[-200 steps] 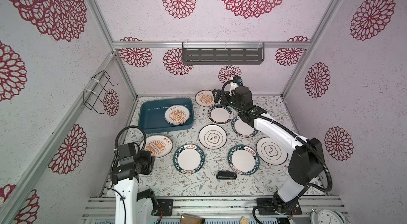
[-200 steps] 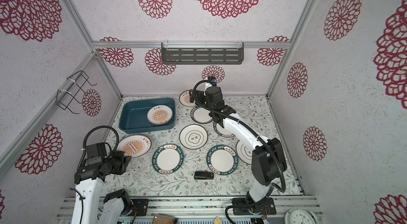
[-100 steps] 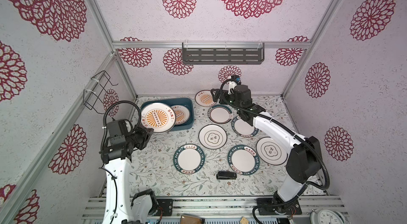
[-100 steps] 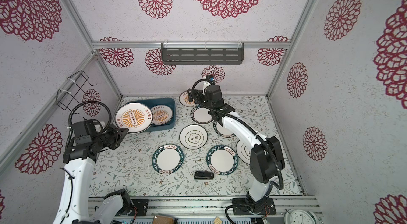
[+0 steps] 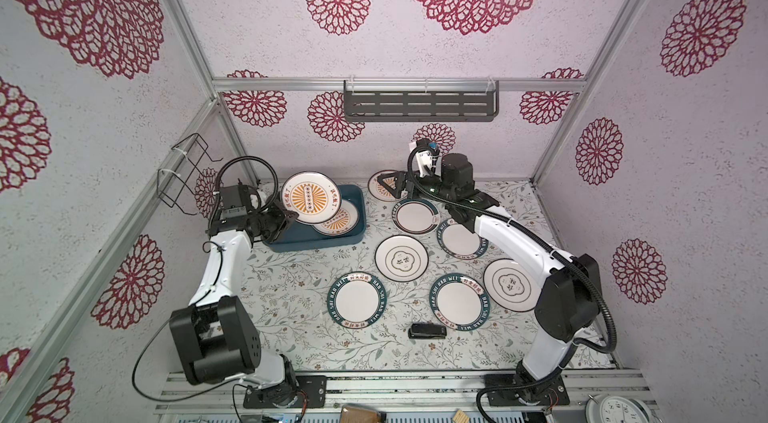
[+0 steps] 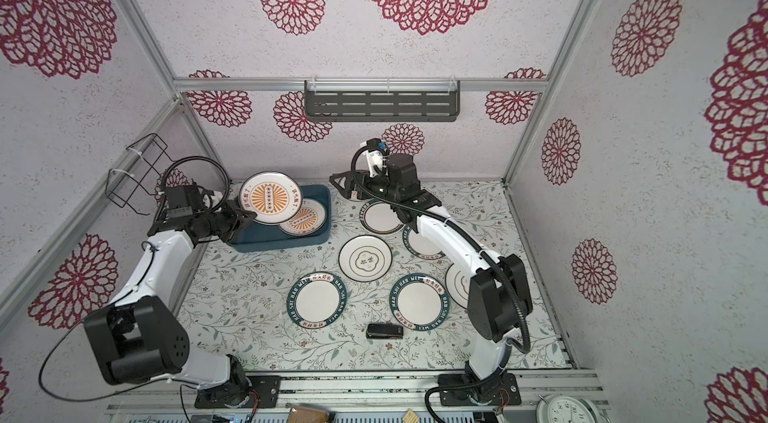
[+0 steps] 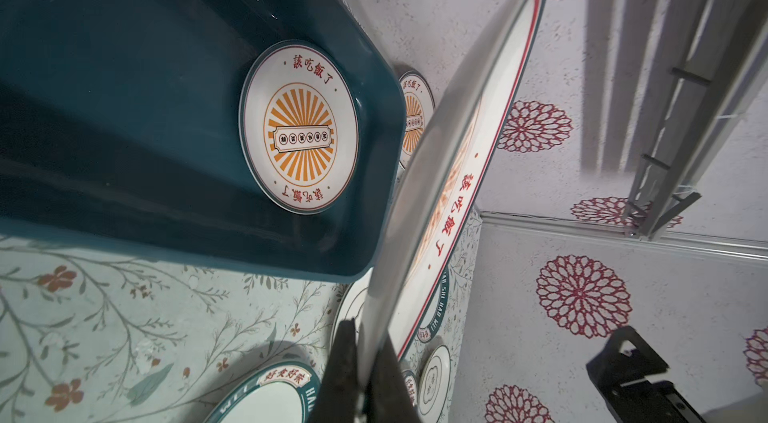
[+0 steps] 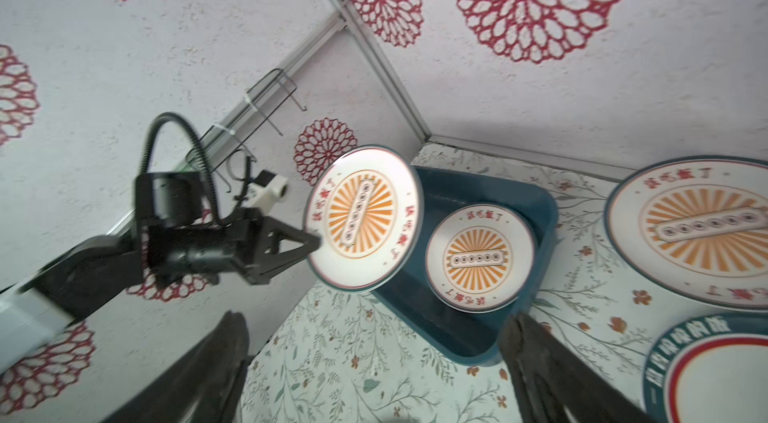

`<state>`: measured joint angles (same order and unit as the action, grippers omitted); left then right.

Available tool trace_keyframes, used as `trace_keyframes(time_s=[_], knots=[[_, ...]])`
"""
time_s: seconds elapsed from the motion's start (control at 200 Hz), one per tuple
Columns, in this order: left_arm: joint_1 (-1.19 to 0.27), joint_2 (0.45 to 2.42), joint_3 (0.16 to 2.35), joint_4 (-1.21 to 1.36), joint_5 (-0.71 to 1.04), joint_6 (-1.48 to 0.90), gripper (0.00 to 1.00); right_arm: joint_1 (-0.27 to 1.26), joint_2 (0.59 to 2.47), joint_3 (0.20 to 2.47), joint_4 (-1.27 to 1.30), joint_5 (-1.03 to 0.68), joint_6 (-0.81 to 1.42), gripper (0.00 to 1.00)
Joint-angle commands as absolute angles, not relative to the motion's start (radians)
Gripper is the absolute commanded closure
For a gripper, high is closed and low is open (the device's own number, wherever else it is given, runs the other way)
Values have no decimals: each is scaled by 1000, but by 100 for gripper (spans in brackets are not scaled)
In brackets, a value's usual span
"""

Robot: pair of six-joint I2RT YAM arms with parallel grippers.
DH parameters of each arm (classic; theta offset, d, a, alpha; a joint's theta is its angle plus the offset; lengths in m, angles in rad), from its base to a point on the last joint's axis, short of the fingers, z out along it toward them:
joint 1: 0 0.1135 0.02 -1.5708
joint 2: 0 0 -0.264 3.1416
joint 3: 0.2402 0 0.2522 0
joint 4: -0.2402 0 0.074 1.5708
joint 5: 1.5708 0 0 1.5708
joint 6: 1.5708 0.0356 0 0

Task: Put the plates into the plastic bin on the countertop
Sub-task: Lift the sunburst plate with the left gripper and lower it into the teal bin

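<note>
My left gripper moves down next toward a matching sunburst plate (image 5: 341,219) (image 7: 300,128) that lies flat inside the bin below. It then releases the held plate's rim on top.
My left gripper (image 5: 291,215) (image 7: 365,329) is shut on the rim of an orange sunburst plate (image 5: 311,198) (image 7: 453,175). It holds the plate tilted above the dark teal plastic bin (image 5: 316,243) (image 7: 124,88). Another sunburst plate (image 5: 343,222) (image 8: 478,256) lies flat inside the bin. At the back, my right gripper (image 5: 390,188) (image 8: 376,319) stands open and empty above the countertop (image 5: 291,296), over a third sunburst plate (image 8: 702,229). Several teal-rimmed plates (image 5: 357,300) and thin-ringed plates (image 5: 401,256) lie on the countertop.
A small black object (image 5: 427,330) lies near the front edge. A wire rack (image 5: 187,175) hangs on the left wall close to my left arm. A grey slotted shelf (image 5: 419,105) is on the back wall. A clock face (image 5: 617,410) sits at the front right.
My left arm lifted the sunburst plate off the front-left countertop and carried it back and up over the bin. The right gripper moved a short way left and slightly up.
</note>
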<state>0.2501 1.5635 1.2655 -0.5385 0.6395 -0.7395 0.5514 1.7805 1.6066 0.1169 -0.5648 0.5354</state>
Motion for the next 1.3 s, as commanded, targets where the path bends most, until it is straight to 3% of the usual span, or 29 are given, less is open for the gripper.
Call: trace_keyframes(time_s=[0.0, 0.415, 1.011, 1.061, 1.296], knots=[[229, 1676, 1345, -511, 696, -650, 100, 562, 1807, 1670, 124, -695, 544, 1], [178, 2048, 1639, -687, 645, -511, 100, 594, 1785, 1698, -15, -564, 434, 1], [148, 2213, 1764, -732, 656, -531, 100, 594, 1765, 1689, -37, -483, 397, 1], [147, 2213, 1764, -733, 657, -535, 89, 594, 1767, 1690, -33, -485, 397, 1], [137, 2190, 1773, -763, 614, -524, 60, 594, 1760, 1685, -28, -480, 394, 1]])
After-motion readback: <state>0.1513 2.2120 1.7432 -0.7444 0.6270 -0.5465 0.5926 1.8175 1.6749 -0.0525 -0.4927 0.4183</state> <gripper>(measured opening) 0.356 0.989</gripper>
